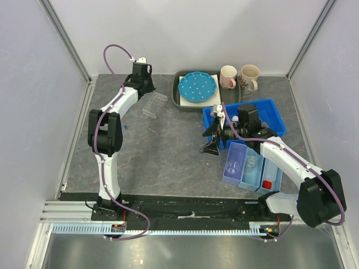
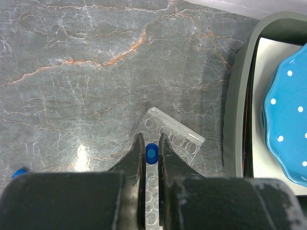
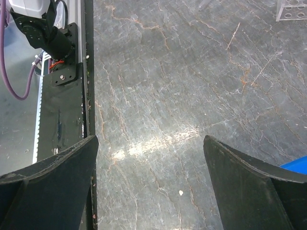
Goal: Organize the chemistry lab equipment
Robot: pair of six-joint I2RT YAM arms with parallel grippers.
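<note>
I will next lower the blue-capped tube [image 2: 151,153] with my left gripper into one of the open holes in the rack's far half and let it go, because the holes are just below my left gripper.
My left gripper [image 1: 147,92] is at the far left, right over the clear test-tube rack [image 1: 155,104]. In the left wrist view its jaws [image 2: 151,143] are nearly together on a blue-capped tube [image 2: 151,153], held above the rack [image 2: 175,139]. My right gripper [image 1: 212,147] is open and empty, high over bare table [image 3: 151,139] beside the blue bin [image 1: 269,109]. Glass flasks [image 1: 234,165] and a red-capped bottle [image 1: 267,184] lie in light-blue trays [image 1: 242,178].
A grey tray [image 1: 178,100] at the back holds the blue dotted plate [image 1: 196,87]; two mugs [image 1: 228,77] stand beside it. A small blue piece [image 1: 124,126] lies on the table left of the rack. The tray's rim [image 2: 235,120] is close to the rack's right.
</note>
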